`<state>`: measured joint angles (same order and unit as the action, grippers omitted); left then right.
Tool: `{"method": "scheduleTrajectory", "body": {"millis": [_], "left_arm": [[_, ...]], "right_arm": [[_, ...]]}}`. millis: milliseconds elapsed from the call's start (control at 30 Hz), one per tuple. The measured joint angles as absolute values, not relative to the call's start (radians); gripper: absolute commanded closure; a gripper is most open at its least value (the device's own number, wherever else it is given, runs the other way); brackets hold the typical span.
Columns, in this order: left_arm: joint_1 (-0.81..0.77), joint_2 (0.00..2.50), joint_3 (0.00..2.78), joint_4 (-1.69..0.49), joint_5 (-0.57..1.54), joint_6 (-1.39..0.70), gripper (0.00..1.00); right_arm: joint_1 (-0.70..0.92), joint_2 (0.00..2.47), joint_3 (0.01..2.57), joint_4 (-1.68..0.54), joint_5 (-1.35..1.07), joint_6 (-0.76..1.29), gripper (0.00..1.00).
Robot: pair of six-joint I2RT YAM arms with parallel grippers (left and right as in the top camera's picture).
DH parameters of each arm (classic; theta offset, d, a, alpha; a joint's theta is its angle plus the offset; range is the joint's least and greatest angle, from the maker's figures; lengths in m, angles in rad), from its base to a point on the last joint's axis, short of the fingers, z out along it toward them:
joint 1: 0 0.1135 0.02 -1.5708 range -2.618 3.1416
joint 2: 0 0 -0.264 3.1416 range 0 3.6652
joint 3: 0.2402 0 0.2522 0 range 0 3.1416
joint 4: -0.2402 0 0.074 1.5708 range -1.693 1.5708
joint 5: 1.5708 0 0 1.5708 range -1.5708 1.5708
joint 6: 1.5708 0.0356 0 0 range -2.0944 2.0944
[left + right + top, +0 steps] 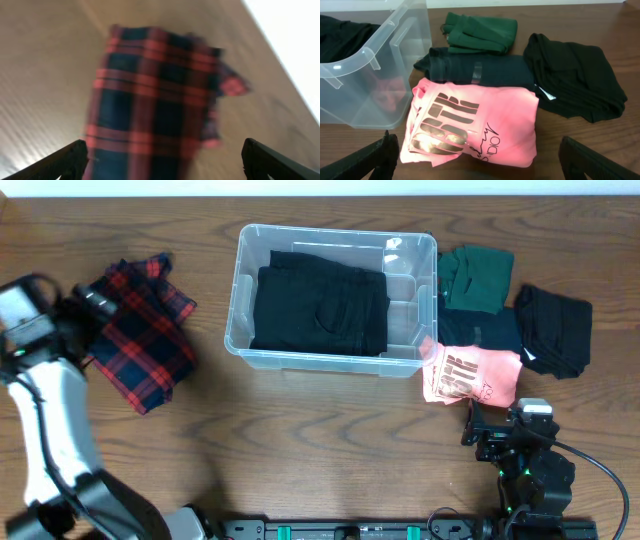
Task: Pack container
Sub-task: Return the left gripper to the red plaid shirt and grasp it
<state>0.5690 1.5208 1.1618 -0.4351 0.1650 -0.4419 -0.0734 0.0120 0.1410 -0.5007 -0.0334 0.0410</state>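
Note:
The plaid garment is lying unpacked. My left gripper needs to go down next with its fingers wide and close on the garment's edge, away from the container to the right of the garment.
The clear plastic container (405, 305) stands at the table's middle back with a folded black garment (320, 310) inside; its corner shows in the right wrist view (375, 75). A red and navy plaid garment (140, 340) lies at the left, blurred in the left wrist view (155, 95). My left gripper (90, 305) is open well above it, fingers wide apart (162, 162). My right gripper (495, 430) is open and empty in front of a folded pink shirt (470, 375), which fills the right wrist view (475, 125) between its fingers (480, 160).
Right of the container lie a folded green garment (478, 277), a dark one (480, 330) under it, and a black one (555, 328) at the far right. The same pile shows in the right wrist view (480, 32).

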Motion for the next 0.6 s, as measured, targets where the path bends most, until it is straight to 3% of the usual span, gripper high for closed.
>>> {"method": "scheduleTrajectory", "body": {"millis": [300, 600], "left_arm": [[0.757, 1.855, 1.163, -0.346, 0.463, -0.343, 0.02], [0.786, 1.967, 1.173, -0.287, 0.636, -0.263, 0.01]], "right_arm": [[-0.073, 0.012, 0.141, -0.501, -0.033, 0.041, 0.01], [-0.073, 0.012, 0.141, -0.501, -0.033, 0.041, 0.01]]}}
